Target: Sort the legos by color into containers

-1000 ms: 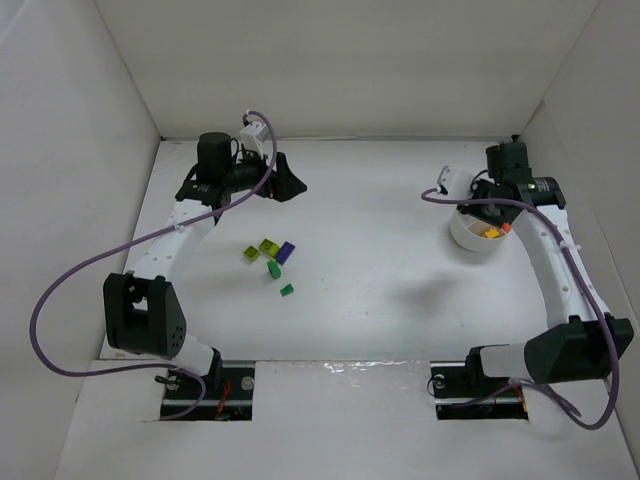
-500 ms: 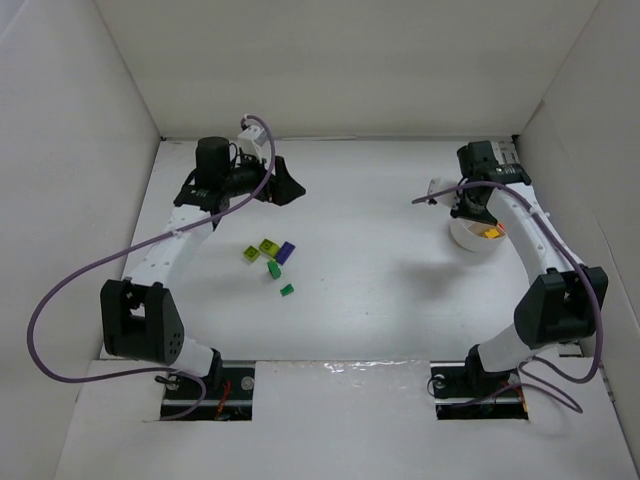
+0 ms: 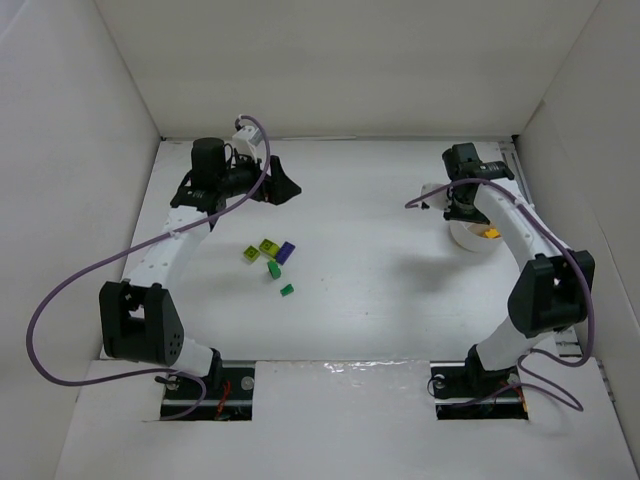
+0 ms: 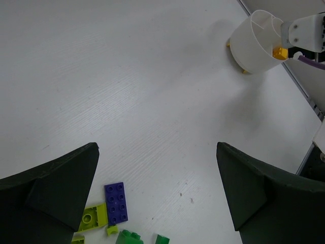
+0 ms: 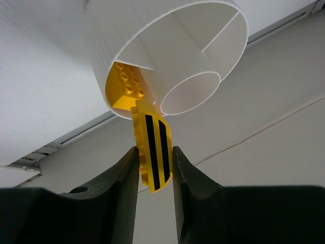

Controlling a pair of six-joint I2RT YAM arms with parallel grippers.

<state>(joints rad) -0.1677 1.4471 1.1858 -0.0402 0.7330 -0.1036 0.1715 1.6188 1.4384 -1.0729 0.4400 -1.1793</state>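
The robot will next lower its right gripper toward the wedge with the yellow brick [image 3: 490, 233] [image 5: 127, 84] below its fingers and let go of the striped lego there, since both are yellow.
My right gripper [image 5: 155, 150] is shut on a yellow lego [image 5: 153, 163] with two black stripes. It holds it just at the rim of the white round bowl [image 5: 167, 56], whose containers are wedge compartments around a central cylinder. A yellow brick [image 5: 127, 84] lies in one wedge. From above, the right gripper [image 3: 462, 207] hangs over the bowl [image 3: 474, 241]. My left gripper [image 4: 157, 152] is open and empty above the table. Below it lie a purple lego [image 4: 116, 203], a lime lego [image 4: 93, 217] and a green lego [image 4: 129, 237].
The loose legos lie in a small pile [image 3: 270, 257] left of centre, with a dark green one [image 3: 287, 290] nearest the arms. White walls enclose the table on three sides. A purple cable runs along each arm.
The right arm's elbow has swung up and its wrist has shifted left over the bowl, still gripping the striped yellow lego. The left arm has barely moved.
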